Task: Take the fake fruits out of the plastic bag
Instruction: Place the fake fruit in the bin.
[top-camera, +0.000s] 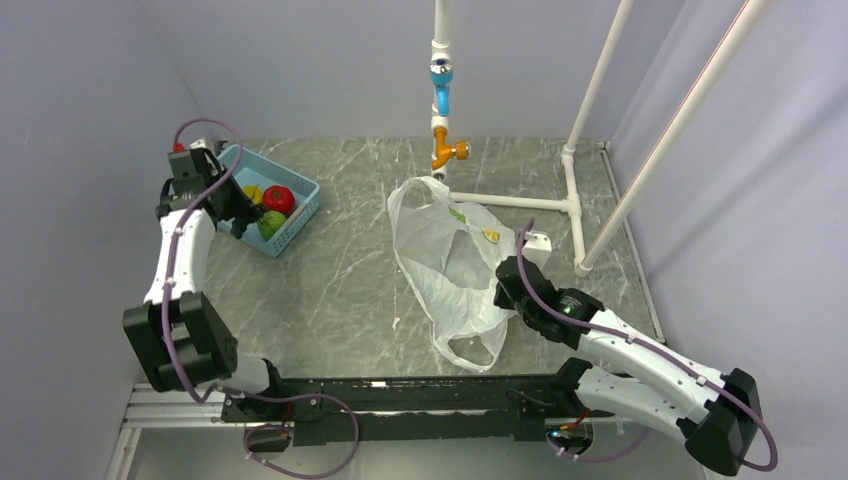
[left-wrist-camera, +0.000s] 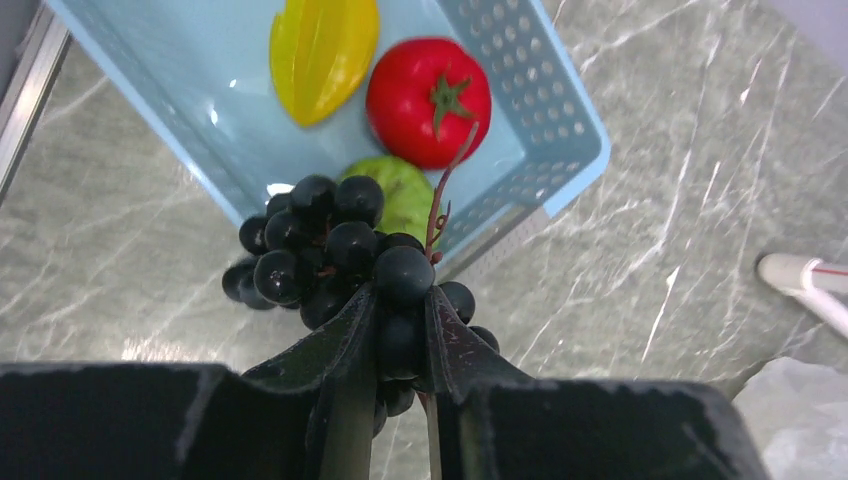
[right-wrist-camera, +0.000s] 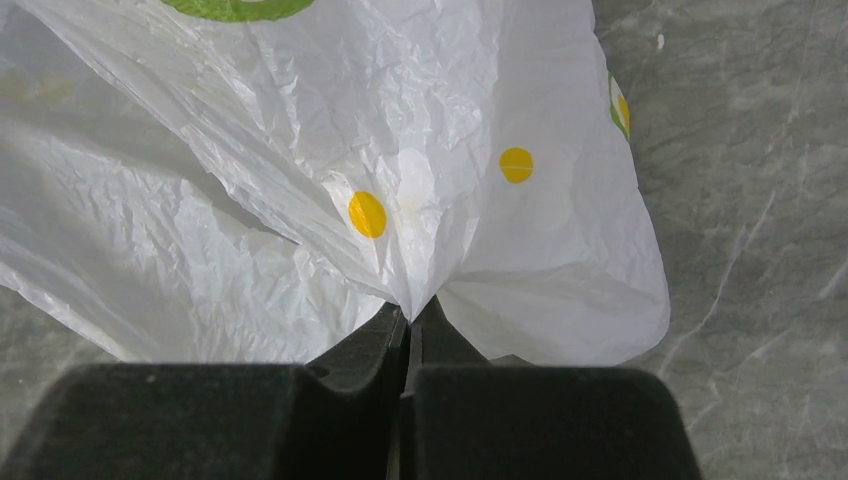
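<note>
The grapes still hang at the basket's near edge, so my left gripper will next move outward over the bare bottom of the basket beside the yellow fruit and let go of them.
My left gripper (left-wrist-camera: 400, 330) is shut on the dark purple-black grape bunch (left-wrist-camera: 330, 245) and holds it above the near edge of the blue lattice basket (left-wrist-camera: 570, 120). In the basket lie a red tomato (left-wrist-camera: 428, 100), a yellow oblong fruit (left-wrist-camera: 322, 50) and a green round fruit (left-wrist-camera: 400, 190). In the top view the left gripper (top-camera: 240, 218) is at the basket (top-camera: 305, 200). The crinkly white plastic bag (top-camera: 450, 270) lies mid-table. My right gripper (right-wrist-camera: 412, 320) is shut on a pinch of the bag's film (right-wrist-camera: 420, 200) at the bag's right edge (top-camera: 505, 280).
A white pipe frame (top-camera: 570, 200) with a blue and orange fitting (top-camera: 442, 100) stands behind the bag. A slanted white pole (top-camera: 680, 120) rises at the right. Grey walls close in on the left and back of the marble table (top-camera: 340, 290).
</note>
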